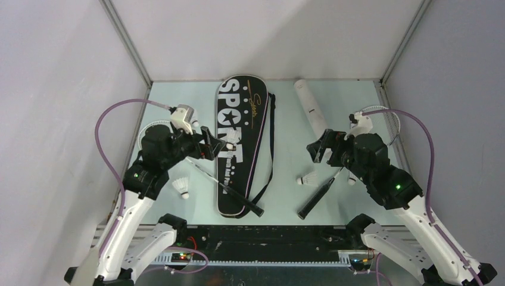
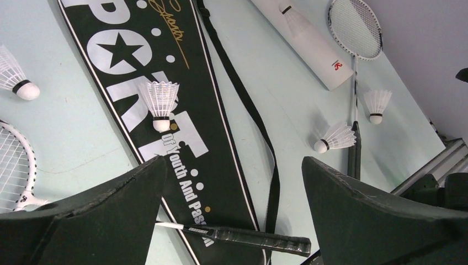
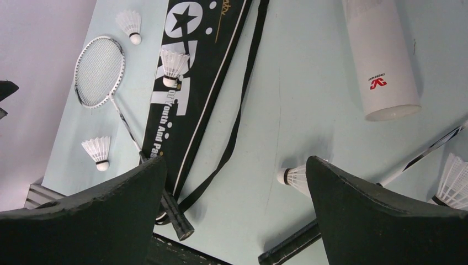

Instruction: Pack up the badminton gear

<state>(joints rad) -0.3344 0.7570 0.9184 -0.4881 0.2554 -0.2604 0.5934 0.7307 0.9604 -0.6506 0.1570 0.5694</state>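
Observation:
The white tube is outward of my right gripper and below it, so I should reach outward and down with that gripper and close it across the tube's middle [image 1: 312, 111] [image 3: 374, 38], where both sides are clear.
The black "SPORT" bag [image 1: 250, 119] lies flat mid-table, with a white shuttlecock [image 2: 160, 102] on it. One racket's black handle [image 1: 244, 202] crosses the bag's near end, and its head [image 2: 14, 165] lies left. The second racket [image 1: 315, 199] lies right, with its head [image 2: 356, 27] far right. The white tube [image 1: 311, 106] lies at the back right. Loose shuttlecocks lie at the left [image 1: 181, 186] and right [image 1: 308, 179]. My left gripper [image 1: 211, 143] hovers open and empty over the bag's left edge. My right gripper [image 1: 318, 152] hovers open and empty above the right shuttlecock [image 3: 295, 176].
The bag's black strap [image 1: 271, 137] trails along its right side onto the pale green table [image 1: 286, 149]. Grey walls and metal posts [image 1: 128, 44] enclose the back and sides. Another shuttlecock [image 3: 455, 179] lies by the right racket's shaft.

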